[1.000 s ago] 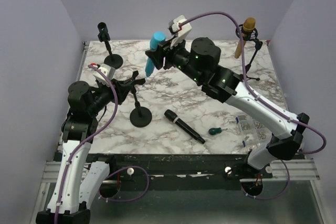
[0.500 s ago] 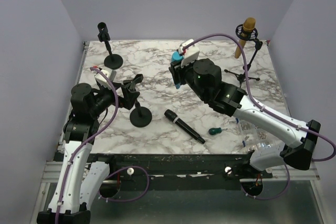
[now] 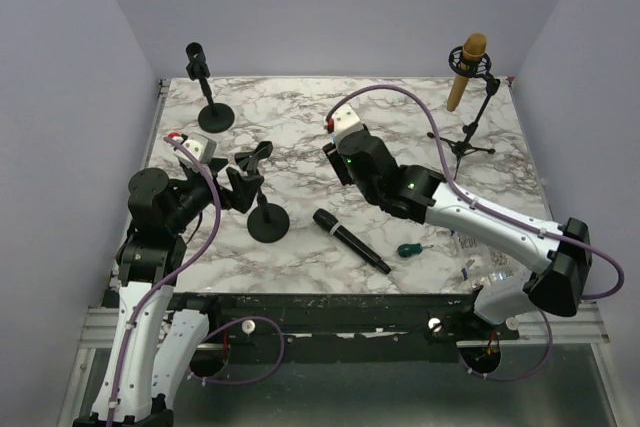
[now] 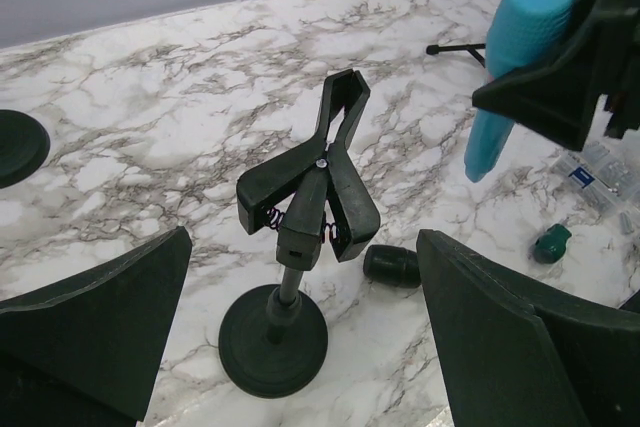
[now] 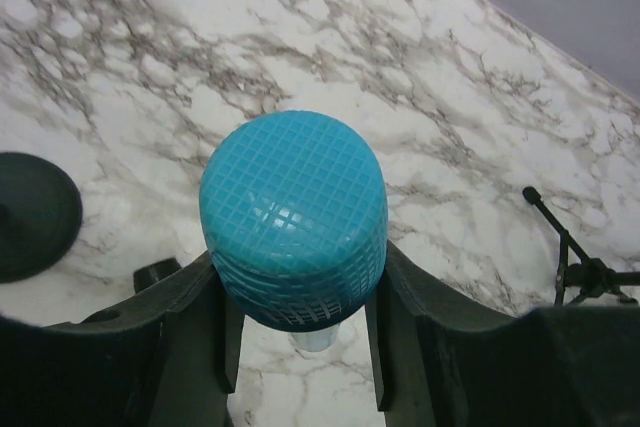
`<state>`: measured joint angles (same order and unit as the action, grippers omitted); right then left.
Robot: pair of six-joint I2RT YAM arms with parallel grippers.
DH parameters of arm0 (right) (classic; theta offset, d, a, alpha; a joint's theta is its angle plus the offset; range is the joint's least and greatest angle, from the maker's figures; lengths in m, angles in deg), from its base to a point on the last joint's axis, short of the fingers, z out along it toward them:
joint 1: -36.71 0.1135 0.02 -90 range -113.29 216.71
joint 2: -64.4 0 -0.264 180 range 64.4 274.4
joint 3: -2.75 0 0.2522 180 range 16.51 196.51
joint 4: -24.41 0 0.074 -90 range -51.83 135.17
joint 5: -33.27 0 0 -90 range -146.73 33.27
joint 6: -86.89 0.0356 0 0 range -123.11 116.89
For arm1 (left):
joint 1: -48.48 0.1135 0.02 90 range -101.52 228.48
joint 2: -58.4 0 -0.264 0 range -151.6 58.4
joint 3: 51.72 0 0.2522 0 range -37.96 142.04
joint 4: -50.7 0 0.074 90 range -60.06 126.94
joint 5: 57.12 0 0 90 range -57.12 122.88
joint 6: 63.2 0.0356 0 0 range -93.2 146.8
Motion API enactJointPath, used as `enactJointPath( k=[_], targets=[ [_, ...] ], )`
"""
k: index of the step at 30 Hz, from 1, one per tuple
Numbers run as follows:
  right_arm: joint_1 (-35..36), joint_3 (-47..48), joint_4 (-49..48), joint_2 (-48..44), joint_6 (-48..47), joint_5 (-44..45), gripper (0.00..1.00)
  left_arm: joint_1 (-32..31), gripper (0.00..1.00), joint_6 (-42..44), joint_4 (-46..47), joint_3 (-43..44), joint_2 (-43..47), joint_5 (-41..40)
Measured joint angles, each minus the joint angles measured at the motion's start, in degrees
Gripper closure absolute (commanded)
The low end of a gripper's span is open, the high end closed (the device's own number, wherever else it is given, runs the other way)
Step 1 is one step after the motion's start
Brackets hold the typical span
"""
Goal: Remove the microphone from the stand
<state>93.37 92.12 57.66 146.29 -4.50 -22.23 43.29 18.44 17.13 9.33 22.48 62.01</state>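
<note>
The clip (image 3: 252, 160) is empty, so the right gripper will next go down and lay the blue microphone onto the table where bare marble shows (image 3: 373, 221) beside the black microphone.
The blue microphone (image 5: 293, 212), with a mesh head, is clamped between my right gripper's (image 5: 300, 269) fingers (image 5: 195, 332), clear of the table. From the left wrist it hangs tail-down (image 4: 515, 47) to the right of the stand. My wrist hides it in the top view, where the right gripper (image 3: 337, 162) is over the table's middle. The black clip stand (image 4: 305, 197) stands upright with nothing in its clip (image 3: 252, 160). My left gripper (image 4: 300, 277) is open, its fingers (image 4: 95, 332) well apart on either side of the stand's clip, touching nothing.
A black microphone (image 3: 350, 240) lies just right of the stand. A gold microphone (image 3: 468, 65) sits on a tripod (image 3: 470, 137) at the back right. Another black stand (image 3: 210, 107) is at the back left. A small green object (image 3: 408, 249) and a clear parts bag (image 3: 482, 247) lie at the front right.
My left gripper has opened, let go of the stand and drawn back a little. The right arm carried the blue microphone from above the back of the table down toward the middle.
</note>
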Motion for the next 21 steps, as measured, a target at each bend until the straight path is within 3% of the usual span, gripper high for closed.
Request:
enactJointPath(
  k=[10,21],
  targets=[
    [-1.40,-0.90,11.13,11.37,1.38,-1.95,0.99,0.00,0.01,-0.07,0.00,-0.22,1.46,-0.28],
    [-8.33,-0.79,15.23,23.89,1.95,-9.05,0.99,0.00,0.01,-0.72,0.04,-0.31,2.84,-0.42]
  ],
)
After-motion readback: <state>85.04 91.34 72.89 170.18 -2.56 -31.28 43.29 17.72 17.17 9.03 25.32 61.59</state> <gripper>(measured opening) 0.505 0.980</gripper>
